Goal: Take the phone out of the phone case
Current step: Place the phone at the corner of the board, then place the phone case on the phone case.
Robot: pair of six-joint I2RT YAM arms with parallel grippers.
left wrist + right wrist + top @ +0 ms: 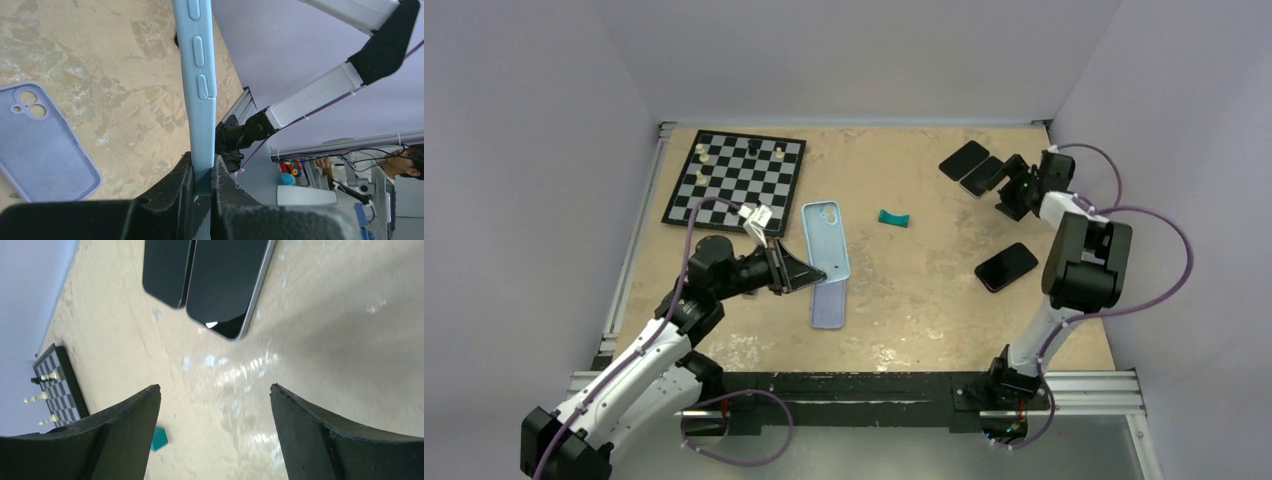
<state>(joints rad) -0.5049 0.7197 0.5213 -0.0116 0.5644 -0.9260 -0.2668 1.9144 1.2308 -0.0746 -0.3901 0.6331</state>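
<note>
The left gripper moves back and down next. It releases the light blue case (825,238) onto the flat lavender case (828,306), since the blue one hangs above the table.
My left gripper (814,272) is shut on the lower edge of a light blue phone case (825,238) and holds it off the table. In the left wrist view the case (199,75) stands edge-on between the fingers (175,190), side buttons showing. No phone is inside it. A lavender case (829,303) lies flat below it, also in the left wrist view (42,145). My right gripper (1008,192) is open and empty at the back right, just short of two black phones (227,280) (165,270) lying side by side.
A third black phone (1006,267) lies at the right. A small teal piece (892,219) sits mid-table, also in the right wrist view (158,438). A chessboard (736,177) with a few pieces is at the back left. Aluminium rails edge the table.
</note>
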